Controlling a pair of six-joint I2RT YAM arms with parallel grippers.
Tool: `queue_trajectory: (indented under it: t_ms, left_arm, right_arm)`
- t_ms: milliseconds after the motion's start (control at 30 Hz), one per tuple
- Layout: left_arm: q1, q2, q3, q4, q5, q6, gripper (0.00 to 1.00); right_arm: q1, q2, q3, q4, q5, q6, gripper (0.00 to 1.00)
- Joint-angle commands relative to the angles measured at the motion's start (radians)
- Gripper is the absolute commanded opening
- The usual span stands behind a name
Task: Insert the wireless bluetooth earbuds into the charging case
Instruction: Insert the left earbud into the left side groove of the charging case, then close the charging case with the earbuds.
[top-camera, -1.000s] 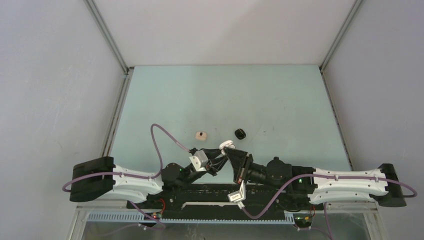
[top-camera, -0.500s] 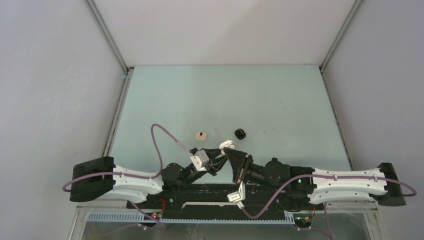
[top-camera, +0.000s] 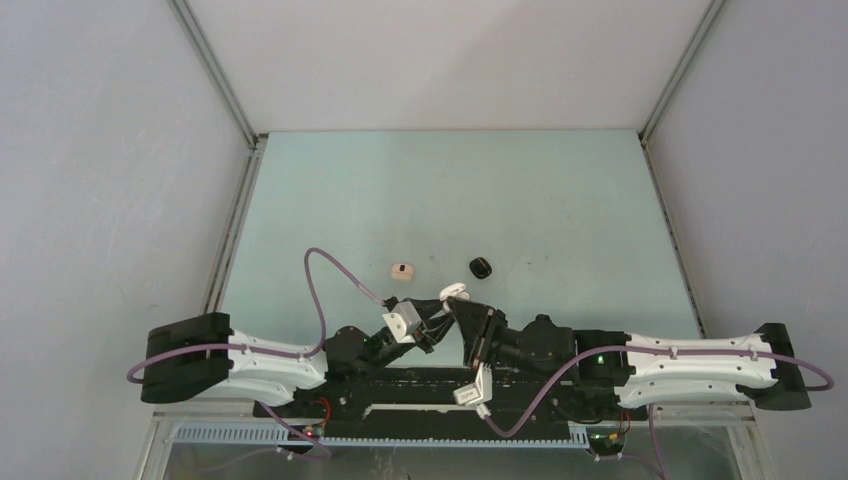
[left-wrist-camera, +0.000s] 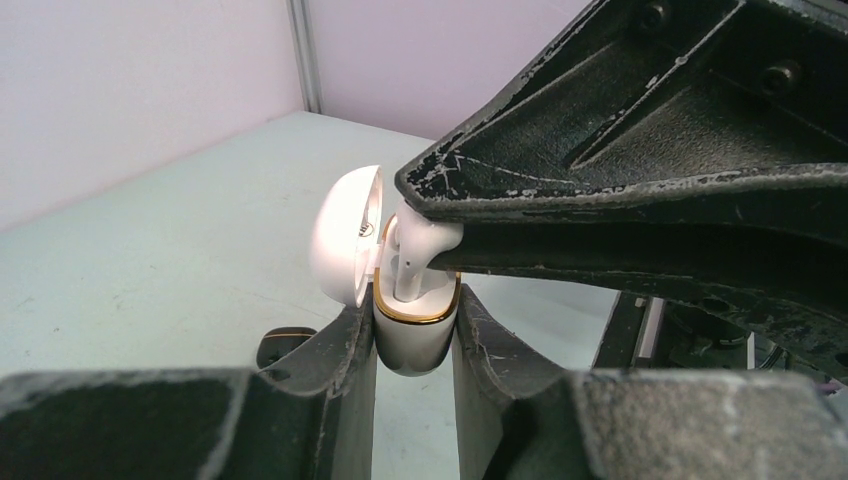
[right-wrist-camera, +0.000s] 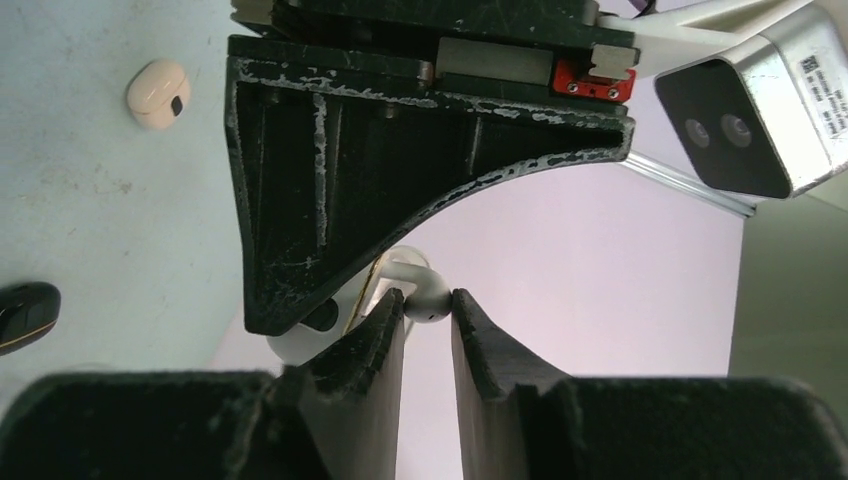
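Note:
My left gripper lowers the white case next onto the bare tabletop by the black case, just below it in the top view, and releases it.
My left gripper (left-wrist-camera: 413, 305) is shut on a white charging case (left-wrist-camera: 415, 340) with a gold rim, held upright with its lid (left-wrist-camera: 345, 235) swung open to the left. My right gripper (right-wrist-camera: 428, 300) is shut on the head of a white earbud (right-wrist-camera: 427, 292). The earbud's (left-wrist-camera: 420, 250) stem points down into the case's open top. In the top view both grippers meet at the white case (top-camera: 455, 290), near the table's front edge. The right gripper's black finger (left-wrist-camera: 640, 190) hides the earbud's head in the left wrist view.
A small beige case (top-camera: 402, 271) lies on the pale green table (top-camera: 560, 200), left of the grippers. A black closed case (top-camera: 481, 267) lies just beyond them. Grey walls and metal rails border the table on three sides.
Both arms have shifted only slightly. The grips on the case and the earbud are unchanged.

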Motion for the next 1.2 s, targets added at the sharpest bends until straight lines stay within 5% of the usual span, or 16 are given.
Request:
queue_trajectory:
  t_ms: [0,467,700,833,967,1167]
  left_arm:
    - [-0.004,0.000,0.017,0.127,-0.012,0.008,0.00]
    - [-0.004,0.022,0.004,0.159,-0.017,0.002,0.00]
    - [-0.001,0.016,-0.006,0.149,-0.035,0.002,0.00]
    - [0.000,0.015,-0.006,0.130,-0.030,0.000,0.00]
    - [0.000,0.004,-0.003,0.083,-0.026,-0.004,0.00]
    - [0.003,-0.027,0.017,-0.033,0.031,0.013,0.00]
  right_arm:
    - [0.004,0.012,0.044,-0.161,0.065,0.045,0.27]
    - [0.015,0.031,0.066,-0.229,0.086,0.066,0.45]
    - [0.016,-0.010,0.319,-0.585,0.024,0.290,0.51]
    - [-0.012,-0.033,0.442,-0.793,-0.085,0.499,0.71]
    - [-0.252,-0.053,0.488,-0.897,-0.372,0.737,0.80]
    - [-0.850,0.073,0.554,-1.018,-0.929,0.957,0.80]
